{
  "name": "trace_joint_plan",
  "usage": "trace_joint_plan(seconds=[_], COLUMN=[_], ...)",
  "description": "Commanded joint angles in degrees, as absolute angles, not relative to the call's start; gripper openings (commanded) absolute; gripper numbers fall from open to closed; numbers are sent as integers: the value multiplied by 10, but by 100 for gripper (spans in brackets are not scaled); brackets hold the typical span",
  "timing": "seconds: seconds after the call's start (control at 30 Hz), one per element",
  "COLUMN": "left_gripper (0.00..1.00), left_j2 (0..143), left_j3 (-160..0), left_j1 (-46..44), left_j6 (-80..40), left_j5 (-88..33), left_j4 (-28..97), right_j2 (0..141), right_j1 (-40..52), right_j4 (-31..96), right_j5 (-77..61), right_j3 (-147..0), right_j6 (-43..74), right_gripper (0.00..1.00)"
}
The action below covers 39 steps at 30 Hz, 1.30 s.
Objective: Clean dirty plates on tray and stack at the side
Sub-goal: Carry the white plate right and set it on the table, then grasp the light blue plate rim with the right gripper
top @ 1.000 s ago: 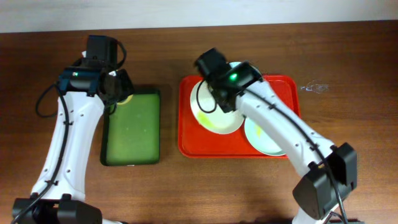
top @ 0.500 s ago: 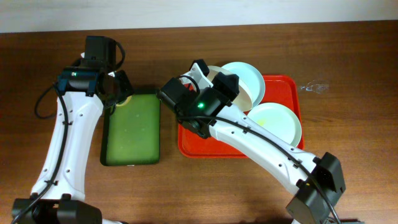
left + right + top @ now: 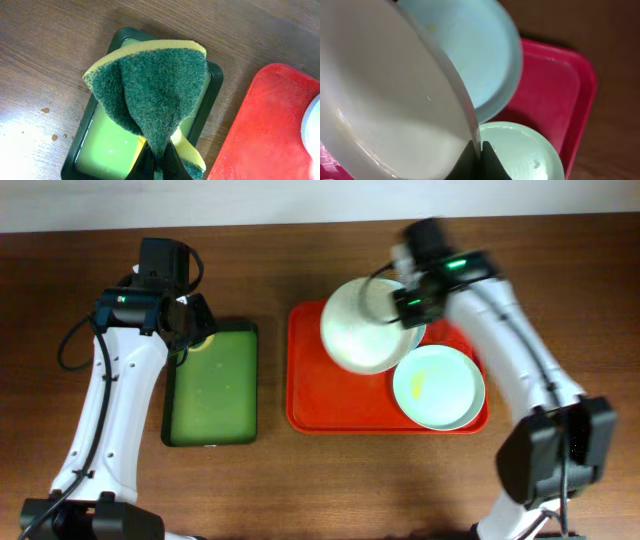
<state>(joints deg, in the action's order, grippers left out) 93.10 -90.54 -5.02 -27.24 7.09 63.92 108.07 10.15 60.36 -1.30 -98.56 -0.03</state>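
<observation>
My right gripper should next pass the red tray (image 3: pixel 330 405) and go down to release the white plate's rim, as the tray is still below it and bare wood is free to the tray's right in the overhead view.
My right gripper (image 3: pixel 403 308) (image 3: pixel 479 152) is shut on the rim of a white plate (image 3: pixel 360 328) (image 3: pixel 385 105) and holds it tilted above the red tray (image 3: pixel 330 405) (image 3: pixel 555 85). A pale blue plate (image 3: pixel 470 55) lies on the tray behind it, mostly hidden in the overhead view. A mint plate (image 3: pixel 438 387) (image 3: pixel 520 150) with a yellow smear lies at the tray's front right. My left gripper (image 3: pixel 188 330) (image 3: pixel 159 167) is shut on a green and yellow sponge (image 3: pixel 155 95) over the green tray (image 3: pixel 212 390) (image 3: pixel 107 150).
The green tray with a dark rim sits left of the red tray on the brown wooden table (image 3: pixel 300 480). A few small droplets (image 3: pixel 50 125) mark the wood left of the green tray. A faint smudge (image 3: pixel 505 320) lies right of the red tray.
My right arm has shifted a little to the right over the red tray, carrying the white plate lifted and tilted. The left arm with the sponge has stayed put.
</observation>
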Motion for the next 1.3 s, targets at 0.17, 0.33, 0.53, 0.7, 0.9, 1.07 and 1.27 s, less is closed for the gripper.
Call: trace_joint_plan(seconds=[0.17, 0.33, 0.53, 0.7, 0.9, 1.07, 1.27], left_gripper=[0, 0, 0, 0, 0, 0, 0], left_j2=[927, 929, 930, 930, 930, 931, 932], left_j3=[-908, -908, -908, -908, -908, -908, -908], left_j1=[-53, -53, -53, -53, -53, -60, -68], left_j6=[-278, -278, -277, -277, -278, -278, -278], left_j5=[77, 77, 77, 77, 77, 77, 77], left_j4=[639, 639, 639, 639, 635, 628, 627], right_j2=[1110, 1164, 1228, 1228, 1195, 1168, 1238], right_j1=[-265, -352, -356, -356, -313, -150, 8], right_j4=[598, 564, 527, 540, 634, 634, 624], right_j5=[-178, -178, -158, -158, -264, -262, -32], right_j3=[-973, -973, -973, -975, -1073, -1114, -1101], right_j6=[41, 50, 50, 50, -17, -129, 37], right_gripper=[4, 4, 4, 36, 75, 96, 100])
